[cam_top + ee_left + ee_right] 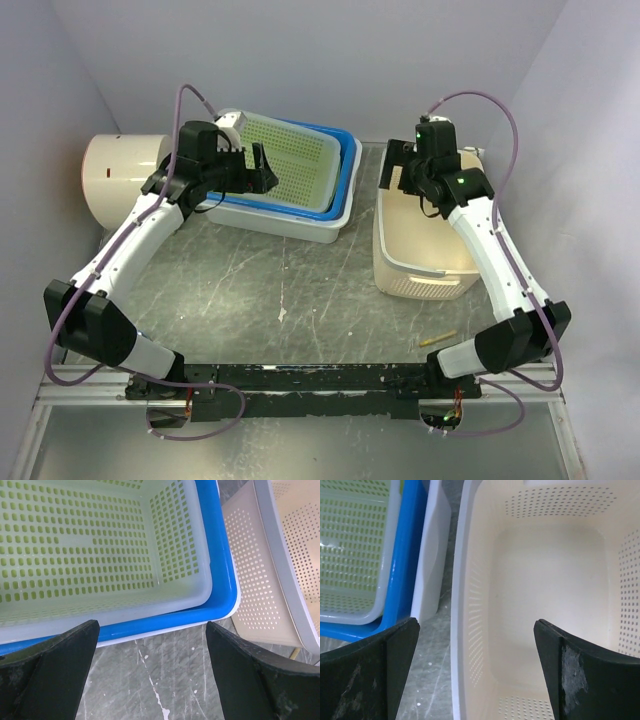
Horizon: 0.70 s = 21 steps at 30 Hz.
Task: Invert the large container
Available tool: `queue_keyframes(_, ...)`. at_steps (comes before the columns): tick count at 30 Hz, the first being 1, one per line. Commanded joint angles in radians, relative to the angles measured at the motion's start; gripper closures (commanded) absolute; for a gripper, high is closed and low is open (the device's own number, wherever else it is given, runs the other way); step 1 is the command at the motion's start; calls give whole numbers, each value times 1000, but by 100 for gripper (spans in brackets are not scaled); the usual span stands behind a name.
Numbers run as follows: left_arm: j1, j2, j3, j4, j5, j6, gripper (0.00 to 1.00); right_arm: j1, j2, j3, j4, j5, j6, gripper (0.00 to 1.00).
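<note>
The right gripper goes left in the top view and lowers over the rim next, as the beige basket's tub-side rim [379, 212] sits off-centre between its open fingers.
A large stack stands at the back left: a pale green perforated basket [290, 160] nested in a blue tray [347, 163] inside a white tub [300, 228], all upright. A beige perforated basket [420, 250] stands upright at the right. My left gripper [262, 170] is open and empty, hovering over the near side of the stack; its wrist view shows the green basket [90, 545], the blue rim [220, 570] and bare table between the fingers. My right gripper [395, 165] is open and empty above the beige basket's left rim [457, 605].
A white cylinder [120, 180] lies at the far left beside the stack. A small yellow stick [437, 339] lies on the table near the right arm's base. A narrow gap of grey table [432, 670] separates the white tub [432, 555] from the beige basket.
</note>
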Motion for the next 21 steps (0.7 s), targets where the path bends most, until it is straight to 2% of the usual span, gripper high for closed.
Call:
queue_keyframes(1,-6,4,-24,8,-1,1,0,30,-41,-63,94,-12,85,0)
queue_keyframes(7,-6,-1,-50,20,-8,-4,0,102,73,-75,67,119,84,0)
queue_keyframes(9,-6,2,-49,16,-13,0,0,109,99,-97,79,128,87,7)
queue_keyframes(14,-6,4,-62,16,-19,2,0,115,132,-163,132,102,101,38)
queue_keyframes(17,-6,4,-72,22,-17,1,0,114,141,-176,153,76,103,63)
queue_keyframes(20,-6,6,-72,20,-14,3,1,113,143,-152,143,48,103,96)
queue_keyframes(21,-6,8,-71,20,-15,3,0,110,137,-140,138,44,102,100)
